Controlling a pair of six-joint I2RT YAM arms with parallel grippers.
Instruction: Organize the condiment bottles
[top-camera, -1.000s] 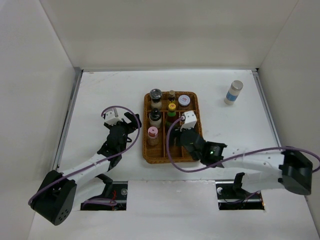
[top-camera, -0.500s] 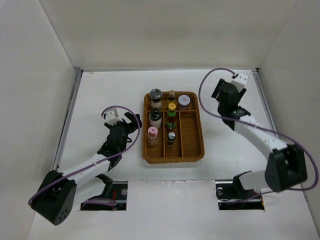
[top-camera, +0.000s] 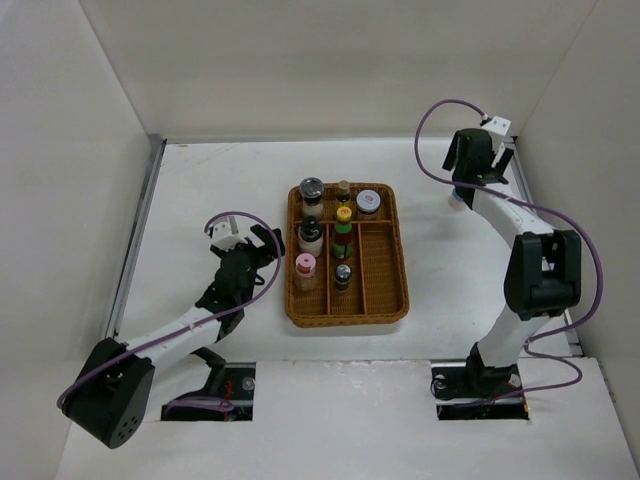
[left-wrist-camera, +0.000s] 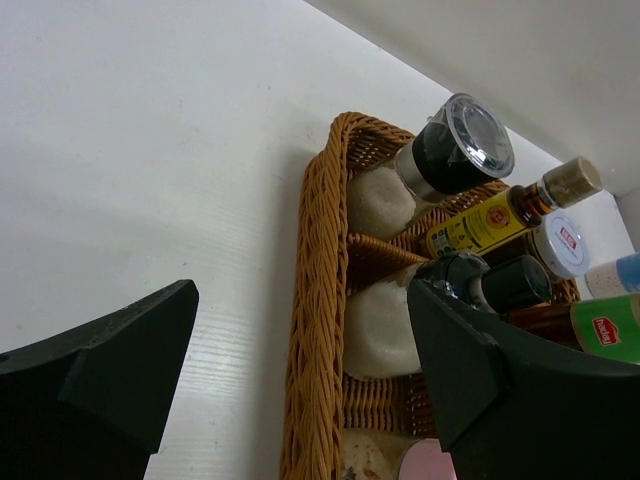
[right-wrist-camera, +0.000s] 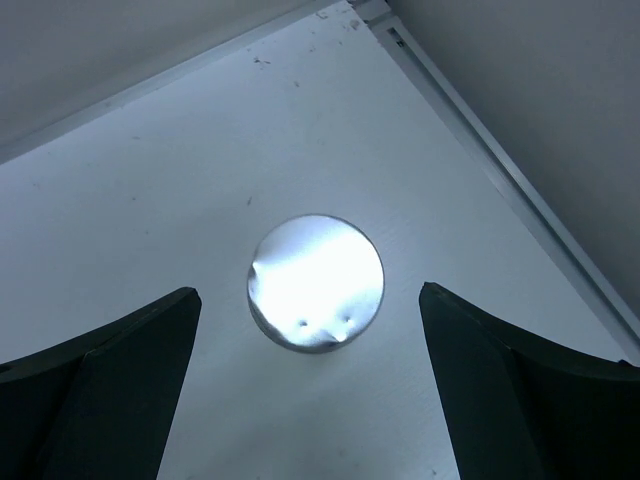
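My right gripper is above the silver cap (right-wrist-camera: 316, 283) of the blue-labelled white bottle standing below it. Its open fingers are already on both sides of that cap, so I will lower it over the cap next.
Several condiment bottles stand in the brown wicker tray (top-camera: 345, 318): a black jar with a clear lid (top-camera: 312, 187), a tan-capped one (top-camera: 343, 187), a purple-grey lidded jar (top-camera: 368, 201), and yellow (top-camera: 344, 213), pink (top-camera: 305, 265) and silver (top-camera: 343, 272) caps. The blue-labelled white bottle (top-camera: 455, 200) stands at the far right, mostly hidden under my right gripper (top-camera: 470, 165). In the right wrist view its silver cap (right-wrist-camera: 315, 283) sits below and between the open fingers (right-wrist-camera: 120, 370) of that gripper (right-wrist-camera: 308, 290). My left gripper (top-camera: 255, 245) is open and empty beside the tray's left rim (left-wrist-camera: 320, 300).
The right wall rail (right-wrist-camera: 520, 180) runs to the right of the blue-labelled bottle. The left wrist view shows the clear-lidded jar (left-wrist-camera: 465, 150) and the tan-capped bottle (left-wrist-camera: 560, 185) just inside the tray. White walls close in the table on three sides.
My right arm has swung from over the tray to the far right and now hangs above the blue-labelled bottle. The left arm has not moved.
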